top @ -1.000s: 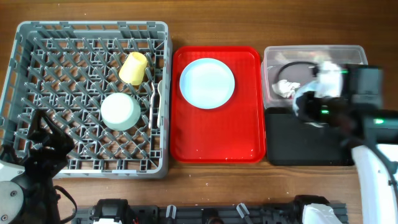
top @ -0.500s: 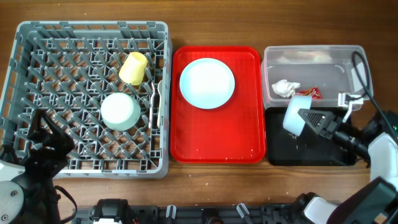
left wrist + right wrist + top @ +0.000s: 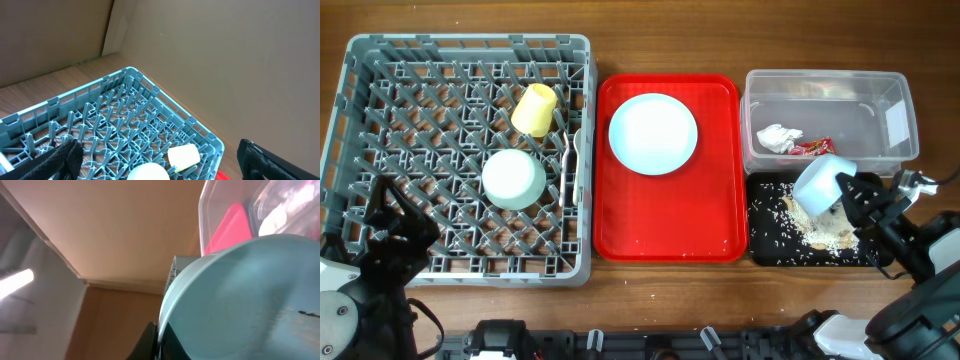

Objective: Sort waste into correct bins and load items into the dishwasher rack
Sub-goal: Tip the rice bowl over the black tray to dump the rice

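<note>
The red tray's bare near corner by the rack is to the left of my right gripper in the overhead view, so next I will move that gripper across and down to release.
My right gripper (image 3: 851, 197) is shut on the rim of a pale blue bowl (image 3: 823, 184), which is tipped over the black tray (image 3: 790, 256). Beige rice scraps (image 3: 812, 228) lie scattered in that tray. In the right wrist view the bowl (image 3: 250, 295) fills the lower right of the frame, its rim pinched between my fingers (image 3: 150, 341). The clear tub (image 3: 880, 100) holds the white napkin (image 3: 777, 139) and red wrapper (image 3: 815, 147). The grey rack (image 3: 460, 60) holds a yellow cup (image 3: 534, 109) and an upturned pale blue bowl (image 3: 513, 179). My left gripper (image 3: 395, 215) hangs open over the rack's front left corner.
A red serving tray (image 3: 670, 225) sits between the rack and the bins, with the light blue plate (image 3: 653, 133) on its far half. A white utensil (image 3: 570, 160) lies along the rack's right wall. The left wrist view shows the rack (image 3: 115, 115), the cup (image 3: 183, 156) and a wall behind.
The right arm brought the bowl from over the clear tub down to the black tray and tipped it; rice scraps now lie in the tray. The left arm has not moved.
</note>
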Available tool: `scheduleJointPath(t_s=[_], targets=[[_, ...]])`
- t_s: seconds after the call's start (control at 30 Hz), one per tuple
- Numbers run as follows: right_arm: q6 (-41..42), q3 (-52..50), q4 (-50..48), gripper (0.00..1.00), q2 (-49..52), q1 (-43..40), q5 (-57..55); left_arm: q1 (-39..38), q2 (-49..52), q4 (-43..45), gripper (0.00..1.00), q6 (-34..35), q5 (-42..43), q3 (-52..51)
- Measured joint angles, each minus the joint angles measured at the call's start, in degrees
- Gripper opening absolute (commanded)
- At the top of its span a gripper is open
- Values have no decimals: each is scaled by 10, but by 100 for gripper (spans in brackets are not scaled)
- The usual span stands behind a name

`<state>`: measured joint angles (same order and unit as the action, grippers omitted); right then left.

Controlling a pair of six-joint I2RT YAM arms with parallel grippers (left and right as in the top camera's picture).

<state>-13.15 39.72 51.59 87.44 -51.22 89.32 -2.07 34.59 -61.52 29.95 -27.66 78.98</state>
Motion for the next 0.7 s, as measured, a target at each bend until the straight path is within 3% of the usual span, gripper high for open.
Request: scheduleJointPath(t_s=[0.23,0.6,0.7], targets=[[99,0,35,4,0,0,0,0,0,0,100,0,0,0],[116,0,93,4,0,0,0,0,0,0,100,0,0,0],[121,-3,39,4,-3,0,0,0,0,0,100,0,0,0]])
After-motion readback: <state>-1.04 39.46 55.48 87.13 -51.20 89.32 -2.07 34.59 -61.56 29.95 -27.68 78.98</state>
